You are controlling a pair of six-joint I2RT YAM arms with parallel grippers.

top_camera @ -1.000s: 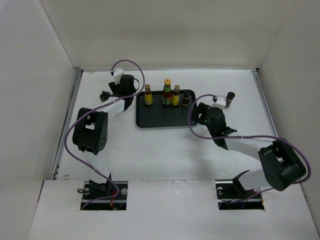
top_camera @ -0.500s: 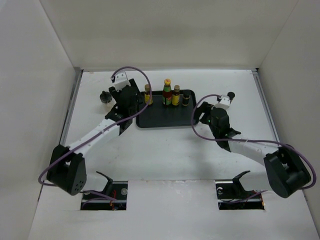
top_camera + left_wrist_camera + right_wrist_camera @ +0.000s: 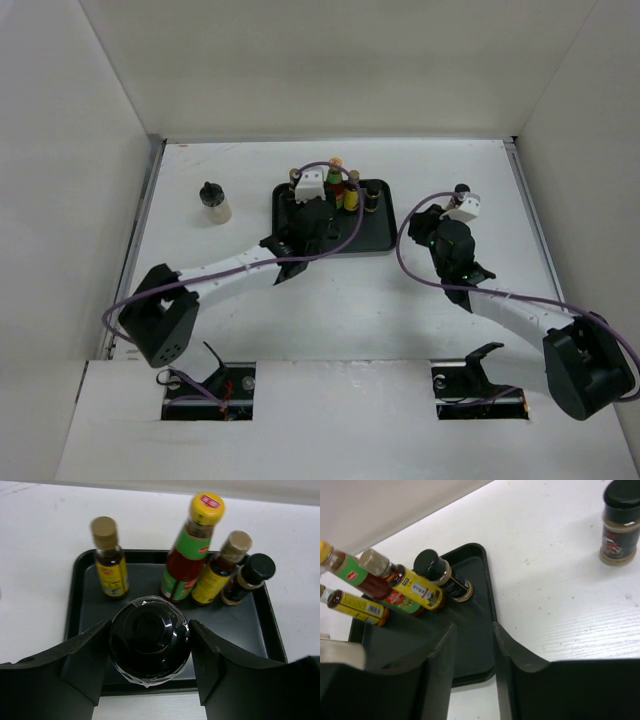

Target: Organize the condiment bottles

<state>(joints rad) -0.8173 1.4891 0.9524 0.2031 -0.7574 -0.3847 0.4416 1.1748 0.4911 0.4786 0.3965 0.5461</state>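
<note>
The tray's bottom is bare before the red bottle, so I need to lower my left gripper toward the right in the top view next and release the squat bottle there.
My left gripper [image 3: 303, 222] [image 3: 149, 645] is shut on a squat bottle with a glossy black cap [image 3: 149, 639] and holds it over the near part of the black tray [image 3: 370, 235] [image 3: 90, 607]. At the tray's far side stand a slim yellow-labelled bottle [image 3: 111, 565], a taller red bottle with green neck and yellow cap [image 3: 189, 555] [image 3: 335, 178], another slim yellow-labelled bottle [image 3: 216, 575] and a small dark black-capped bottle [image 3: 246, 579]. My right gripper [image 3: 426, 224] [image 3: 474, 645] is open and empty at the tray's right edge [image 3: 487, 605].
A whitish black-capped bottle [image 3: 213, 203] stands alone on the table left of the tray. A black-capped bottle with brownish contents [image 3: 619, 524] [image 3: 461, 190] stands on the table right of the tray, behind my right wrist. White walls enclose the table.
My left arm has swung right from the far left corner to over the tray. My right arm has drawn back a little towards the right.
</note>
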